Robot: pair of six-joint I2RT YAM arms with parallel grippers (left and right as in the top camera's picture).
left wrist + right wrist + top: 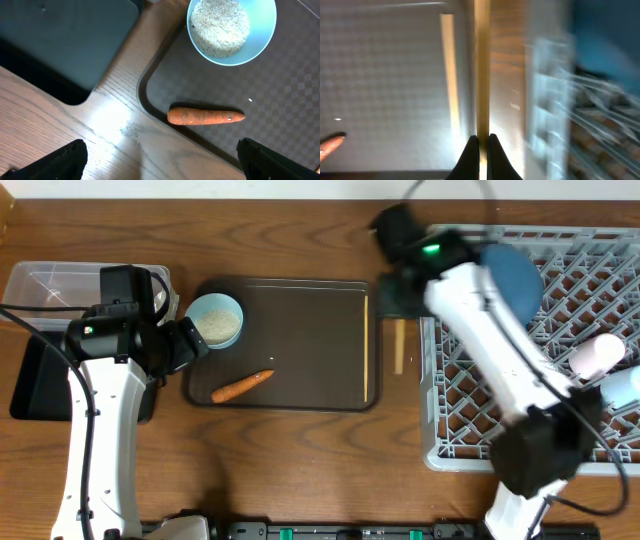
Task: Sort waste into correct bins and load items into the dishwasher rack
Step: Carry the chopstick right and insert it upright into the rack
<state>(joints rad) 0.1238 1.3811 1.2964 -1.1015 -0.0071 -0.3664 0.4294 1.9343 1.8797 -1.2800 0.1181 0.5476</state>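
The rack's empty tray-side strip (452,398) (570,145) lies to the right of my right gripper in the overhead view, so I will cross over, move back, lower and release the chopstick.
My right gripper (481,142) is shut on a wooden chopstick (481,75) and holds it over the table between the brown tray and the grey dishwasher rack (450,410); the held chopstick also shows from overhead (399,346). The second chopstick (366,350) lies along the tray's right edge. My left gripper (165,165) is open and empty above the tray's left edge, near the carrot (205,116) and the small light blue bowl of rice (231,27). The dark blue bowl (512,275), pink cup (597,355) and light blue cup (625,390) sit in the rack.
The dark brown serving tray (300,320) is in the middle. The clear tub (40,280) and the black tray (35,380) stand at the far left, partly under my left arm. The wrapper and tissue are not visible.
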